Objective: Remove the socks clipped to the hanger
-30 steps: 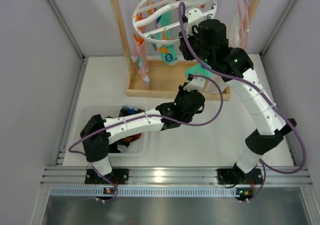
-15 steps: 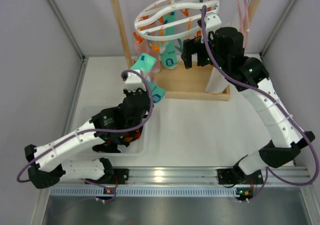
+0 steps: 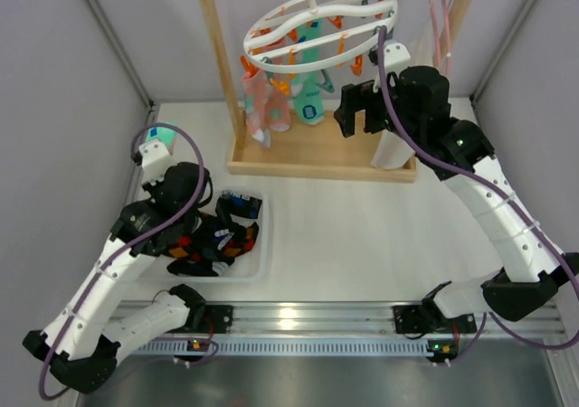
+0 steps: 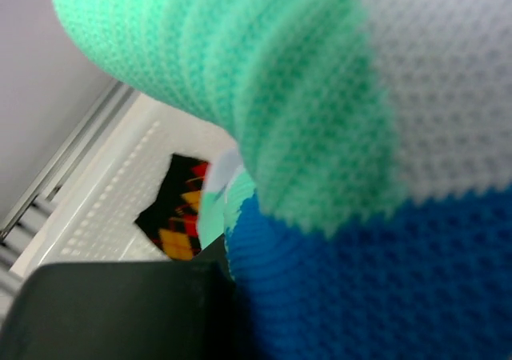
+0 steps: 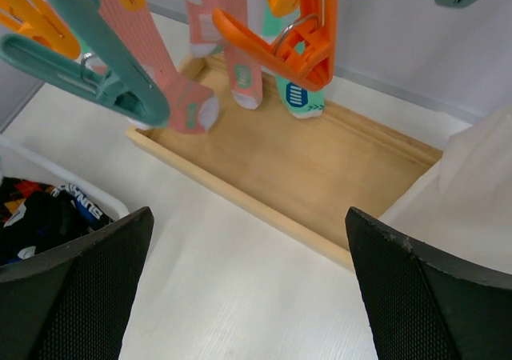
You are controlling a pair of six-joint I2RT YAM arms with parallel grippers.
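Note:
My left gripper should go back over the white bin next, above the loose dark socks, since the teal-green sock still sticks out past the far corner of the bin.
The hanger (image 3: 317, 23), a white ring with orange and teal pegs, hangs from the wooden rack's top bar. Pink socks (image 3: 261, 108) and a teal sock (image 3: 310, 101) dangle from it; the right wrist view shows the same pink socks (image 5: 152, 48) and the teal sock (image 5: 298, 98). My left gripper (image 3: 154, 146) is shut on a teal-green sock (image 4: 320, 136) with white and blue bands, held over the bin's far left corner; the sock fills the left wrist view. My right gripper (image 3: 357, 110) stands wide open and holds nothing, just right of the hanging socks.
A white bin (image 3: 262, 244) at the left holds loose dark socks, among them a black one with red and yellow diamonds (image 4: 180, 212). The rack's wooden base tray (image 5: 320, 164) lies under the hanger. A white garment (image 5: 480, 184) and a pink clothes hanger (image 3: 441, 18) hang at the right.
My left arm has swung left from the rack to the bin with the teal-green sock in its grip. The right gripper opened wide and drew back to the right; the hanger swung but still hangs tilted, its left side lower.

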